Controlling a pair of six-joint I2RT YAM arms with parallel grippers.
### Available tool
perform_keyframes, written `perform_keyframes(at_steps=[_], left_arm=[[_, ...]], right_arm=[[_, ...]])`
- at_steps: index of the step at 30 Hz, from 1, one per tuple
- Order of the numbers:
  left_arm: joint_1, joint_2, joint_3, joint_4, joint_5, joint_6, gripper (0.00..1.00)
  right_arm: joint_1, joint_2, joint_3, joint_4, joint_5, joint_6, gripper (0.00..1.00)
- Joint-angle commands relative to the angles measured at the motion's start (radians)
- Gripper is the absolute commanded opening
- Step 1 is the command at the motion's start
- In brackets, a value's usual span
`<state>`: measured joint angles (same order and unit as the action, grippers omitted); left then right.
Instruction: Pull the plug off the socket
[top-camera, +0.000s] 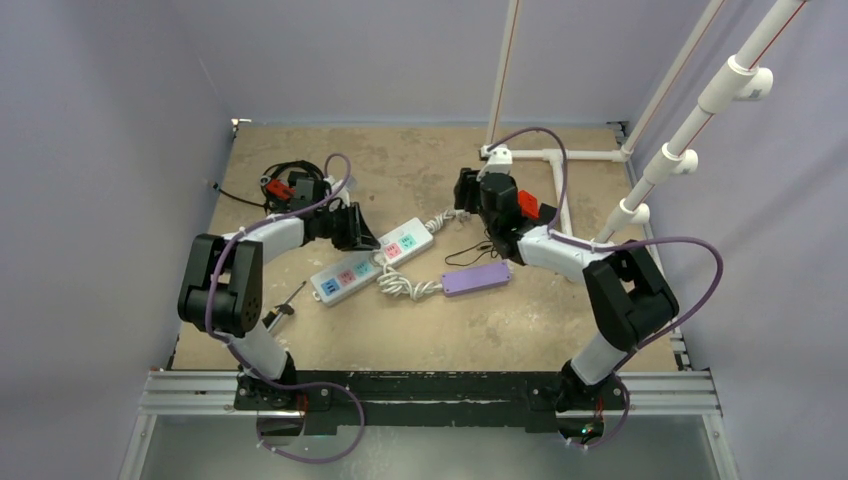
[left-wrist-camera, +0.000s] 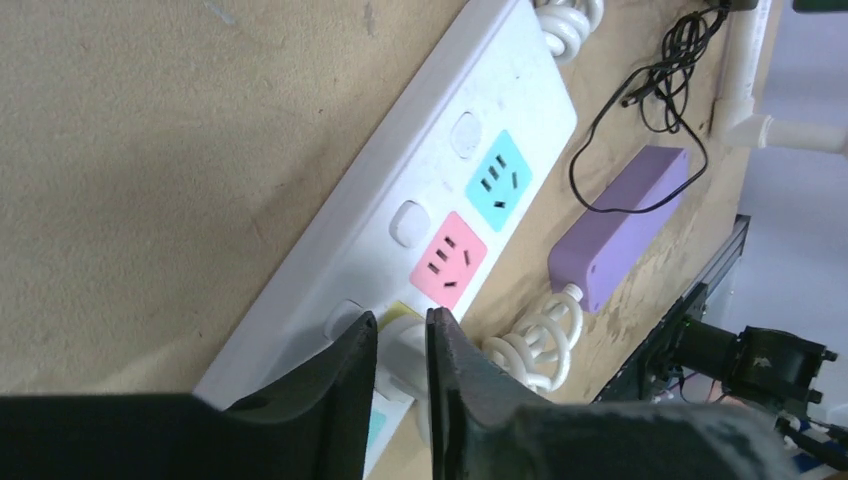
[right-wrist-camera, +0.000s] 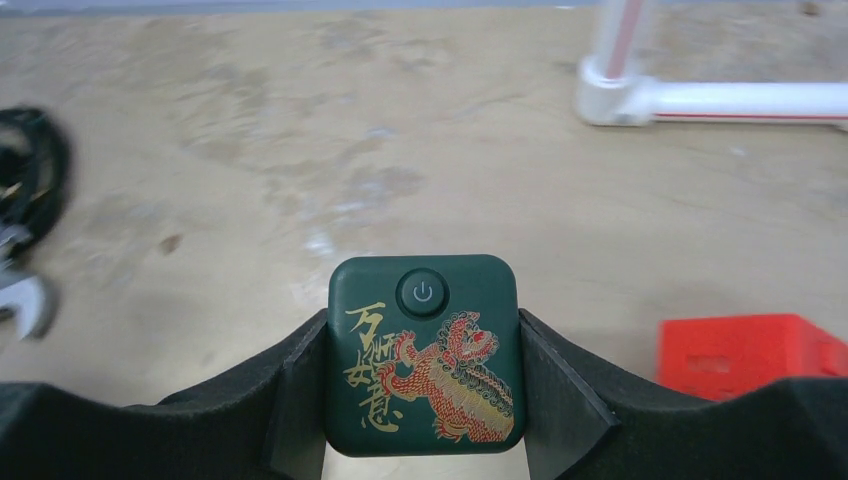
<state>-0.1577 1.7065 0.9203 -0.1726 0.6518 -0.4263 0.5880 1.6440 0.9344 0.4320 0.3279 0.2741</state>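
I need to move my right gripper down next, onto the bare tabletop between the socket's cord and the red block, and release the device, because that spot is open.
The socket, a long white power strip with pastel outlets, lies slantwise at the table's middle left. In the left wrist view its blue and pink outlets are bare. A white plug stands at the yellow outlet, its base against the strip. My left gripper is shut on this plug, one finger on each side; it hangs over the strip's middle. My right gripper is shut on a dark green square device with a power button and a lion print, held above the table behind the strip.
A flat purple bar with a coiled white cord lies right of the strip. A thin black cable lies behind it. A red block and white pipes stand at the back right. Black cables lie at the back left.
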Motion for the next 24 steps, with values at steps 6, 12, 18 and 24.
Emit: perform_keyframes(at_steps=[6,12,18,24], left_arm=[[-0.005,-0.192,-0.035,0.104,0.033,0.041,0.58],[-0.006,-0.253,-0.042,0.094,-0.031,0.058,0.69],[-0.006,-0.257,-0.033,0.062,-0.082,0.07,0.71],[-0.006,-0.266,-0.027,0.035,-0.135,0.079,0.71]], right_arm=[[-0.067,0.092,0.076,-0.113,0.134,0.082,0.04],[-0.078,0.143,0.115,-0.165,0.174,0.104,0.28],[-0.088,0.141,0.119,-0.193,0.202,0.118,0.63],[-0.086,0.141,0.122,-0.206,0.219,0.129,0.9]])
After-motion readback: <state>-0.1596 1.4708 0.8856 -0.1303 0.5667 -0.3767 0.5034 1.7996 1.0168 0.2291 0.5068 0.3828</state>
